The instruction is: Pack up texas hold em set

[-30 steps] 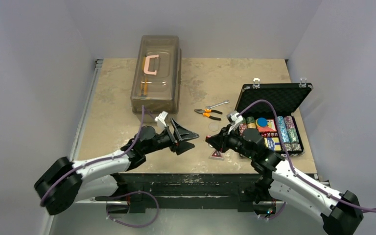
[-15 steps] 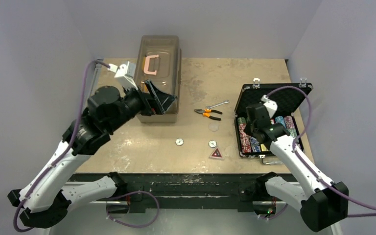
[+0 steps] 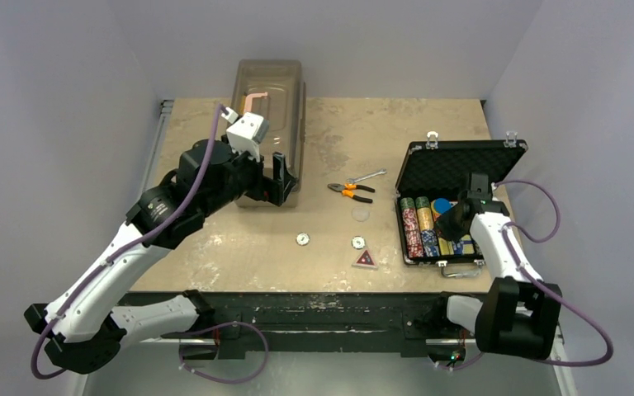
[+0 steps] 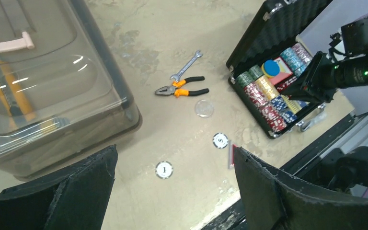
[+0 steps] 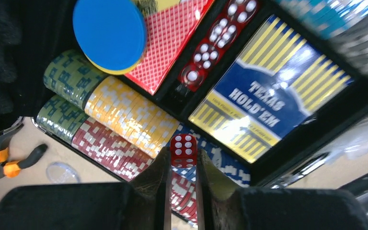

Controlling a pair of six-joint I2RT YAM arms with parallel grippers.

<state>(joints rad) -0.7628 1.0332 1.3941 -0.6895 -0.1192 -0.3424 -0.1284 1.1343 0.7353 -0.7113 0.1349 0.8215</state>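
The empty end of the dice slot (image 5: 177,97) is open below my right gripper. My right gripper will go down into it next and let go of the small red die (image 5: 183,149).
The black case (image 3: 460,161) lies open at the table's right, with rows of coloured chips (image 3: 418,231) inside. My right gripper (image 5: 182,162) hovers over the case (image 5: 19,57) and is shut on a small red die (image 5: 183,149). Below it are the blue card box (image 5: 263,108), more red dice (image 5: 215,43) in a slot, and a blue round button (image 5: 109,33). On the table lie a button marked 1 (image 4: 164,169), a button marked 5 (image 4: 220,140), a clear disc (image 4: 204,109) and the red triangle token (image 3: 365,260). My left gripper (image 4: 172,191) hangs open high above them, empty.
A large translucent brown box (image 3: 266,124) with a pink handle stands at the back left, just behind my left gripper (image 3: 274,180). Orange-handled pliers (image 3: 351,191) and a wrench (image 3: 369,176) lie mid-table, left of the case. The table's near edge runs right below the triangle token.
My right gripper has gone from beside the triangle token to above the case, carrying the die. My left arm has risen from mid-table toward the brown box, jaws open.
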